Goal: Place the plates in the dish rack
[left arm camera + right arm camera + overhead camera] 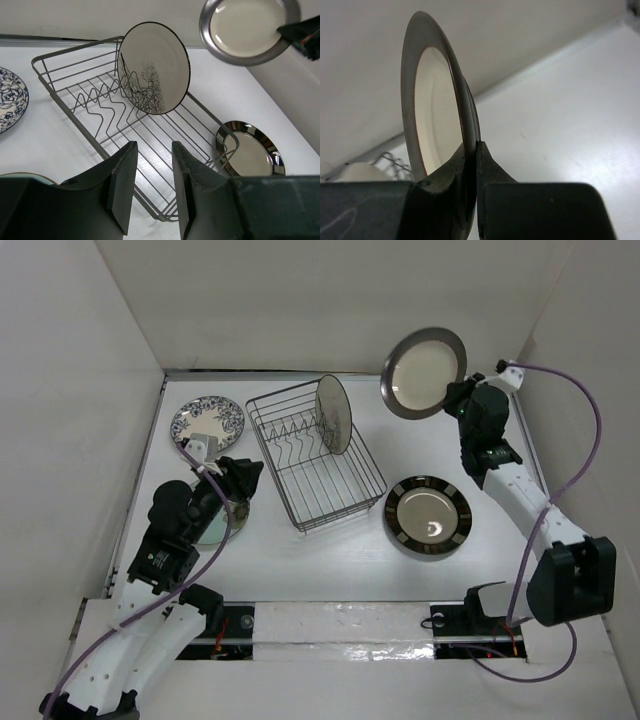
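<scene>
Next, my right gripper needs to swing left in the top view and down to release, since the rack's free slots beside the standing plate (pixel 306 431) lie below it on that side.
The wire dish rack (pixel 330 485) lies mid-table; one dark-rimmed cream plate (pixel 334 413) stands upright in its far end. My right gripper (pixel 462 400) is shut on the rim of another dark-rimmed cream plate (pixel 424 372) and holds it in the air, right of the rack's far end. The right wrist view shows that plate (pixel 432 115) edge-on, pinched in the gripper (pixel 471 145). My left gripper (pixel 240 475) is open and empty at the rack's left side, over the pale green plate (pixel 213 527), which the arm mostly hides. The left wrist view shows the gripper (pixel 153 146) above the rack (pixel 100 107).
The cream plate with light marks on its wide black rim lies flat right of the rack. The blue-floral plate (pixel 207 421) lies flat at the far left. White walls enclose the table on the left, back and right.
</scene>
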Motion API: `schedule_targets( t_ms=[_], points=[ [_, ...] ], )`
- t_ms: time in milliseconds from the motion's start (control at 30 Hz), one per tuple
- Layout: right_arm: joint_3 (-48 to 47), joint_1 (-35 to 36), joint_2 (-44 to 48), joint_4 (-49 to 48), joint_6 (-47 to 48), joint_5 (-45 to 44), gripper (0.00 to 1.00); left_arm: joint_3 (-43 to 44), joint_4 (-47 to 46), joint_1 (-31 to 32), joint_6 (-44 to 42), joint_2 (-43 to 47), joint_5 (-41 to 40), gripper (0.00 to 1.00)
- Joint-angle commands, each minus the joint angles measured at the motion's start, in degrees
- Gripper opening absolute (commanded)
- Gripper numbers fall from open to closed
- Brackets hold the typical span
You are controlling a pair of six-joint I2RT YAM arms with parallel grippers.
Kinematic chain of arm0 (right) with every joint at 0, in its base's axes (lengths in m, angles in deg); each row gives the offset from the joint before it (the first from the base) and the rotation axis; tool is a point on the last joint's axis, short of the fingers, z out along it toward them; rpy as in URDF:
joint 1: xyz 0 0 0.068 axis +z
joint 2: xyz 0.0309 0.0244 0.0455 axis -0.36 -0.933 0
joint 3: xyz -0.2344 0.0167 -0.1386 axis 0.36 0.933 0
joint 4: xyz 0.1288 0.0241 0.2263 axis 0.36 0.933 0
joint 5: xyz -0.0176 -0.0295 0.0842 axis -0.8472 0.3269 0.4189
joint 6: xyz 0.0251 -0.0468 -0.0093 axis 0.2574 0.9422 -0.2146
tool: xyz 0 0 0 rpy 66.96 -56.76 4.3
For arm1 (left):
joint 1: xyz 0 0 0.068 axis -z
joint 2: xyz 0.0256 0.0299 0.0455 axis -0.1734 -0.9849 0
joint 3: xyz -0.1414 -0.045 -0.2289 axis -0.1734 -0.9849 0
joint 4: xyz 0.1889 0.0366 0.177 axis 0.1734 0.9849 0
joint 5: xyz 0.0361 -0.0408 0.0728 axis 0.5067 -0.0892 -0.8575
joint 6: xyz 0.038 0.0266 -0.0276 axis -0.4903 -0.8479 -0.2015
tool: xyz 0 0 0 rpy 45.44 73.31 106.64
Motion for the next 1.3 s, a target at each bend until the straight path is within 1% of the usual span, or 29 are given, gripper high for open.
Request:
schedule_targets(
  t_ms=[0,33,67,100,167,200,233,267,333,400,433,467,533,600,667,733,800,967,1033,1133,1267],
  points=[
    [-9.31,9.41,6.38,-9.42,11.70,-12.50,0.00,1.19,-2.50,-0.74,-0.08,1.22,1.00,0.30],
    [-10.45,11.43,6.65,-9.25,13.72,-13.57,0.00,1.10,-2.50,-0.74,-0.08,1.57,0.75,0.29],
    [-12.81,13.45,6.56,-9.33,17.75,-14.45,0.00,1.02,-2.50,-0.74,0.00,2.18,0.31,0.27],
    [-14.14,17.21,6.04,-9.33,19.53,-15.76,0.00,1.10,-2.50,-0.74,0.00,2.28,-0.39,0.25],
    [-17.48,20.48,3.77,-7.41,23.39,-16.39,0.00,1.10,-2.50,-0.74,0.09,2.01,-0.40,0.09],
    [-20.19,23.46,2.97,-7.05,24.46,-15.96,0.00,1.02,-2.50,-0.74,0.18,2.01,0.12,0.03],
    [-21.43,24.88,2.00,-6.35,25.77,-15.60,0.00,1.10,-2.41,-0.74,0.09,2.01,0.39,0.00],
    [-25.36,26.20,-0.71,-4.95,28.05,-16.21,0.00,1.02,-2.50,-0.74,0.18,2.54,0.04,0.00],
    [-29.86,29.62,-4.14,-0.40,30.43,-17.79,0.00,1.02,-2.50,-0.74,0.27,2.98,-1.01,0.00],
    [-33.38,31.39,-9.05,1.03,34.37,-19.46,0.00,1.10,-2.24,-0.74,0.44,3.07,-2.15,0.00],
    [-37.05,32.88,-10.74,3.39,35.09,-19.99,0.00,1.10,-1.98,-0.74,0.53,3.24,-2.16,0.04],
    [-39.09,33.59,-12.49,4.89,36.32,-20.52,0.00,1.10,-1.89,-0.74,0.62,3.42,-2.07,0.11],
    [-43.39,35.08,-17.15,7.00,38.17,-23.15,0.00,1.19,-1.97,-0.74,0.53,3.77,-2.59,0.18],
    [-45.95,36.49,-19.97,7.80,40.71,-26.30,0.00,1.10,-1.89,-0.74,0.71,3.86,-3.82,0.20],
    [-49.46,37.19,-23.75,9.82,41.60,-27.46,0.00,1.19,-1.62,-0.74,0.62,3.33,-3.48,0.22],
    [-50.10,37.98,-25.94,9.83,42.57,-29.48,0.00,1.28,-1.53,-0.74,0.71,3.33,-2.51,0.23],
    [-50.19,38.60,-27.18,9.13,44.50,-31.76,0.00,1.19,-1.80,-0.74,0.71,3.68,-3.38,0.23],
    [-51.07,39.74,-30.17,8.78,45.47,-34.58,0.00,1.28,-1.71,-0.74,0.71,3.24,-2.07,0.23],
    [-49.93,40.27,-30.44,6.67,47.83,-36.51,0.00,1.37,-1.97,-0.74,0.71,3.33,-2.95,0.23],
    [-50.54,40.28,-30.71,5.00,48.37,-38.89,0.00,1.37,-1.80,-0.74,0.71,2.46,-2.16,0.23],
    [-48.17,40.89,-27.54,0.43,49.60,-40.12,0.00,1.28,-2.15,-0.74,0.62,2.72,-2.68,0.23]
  ],
)
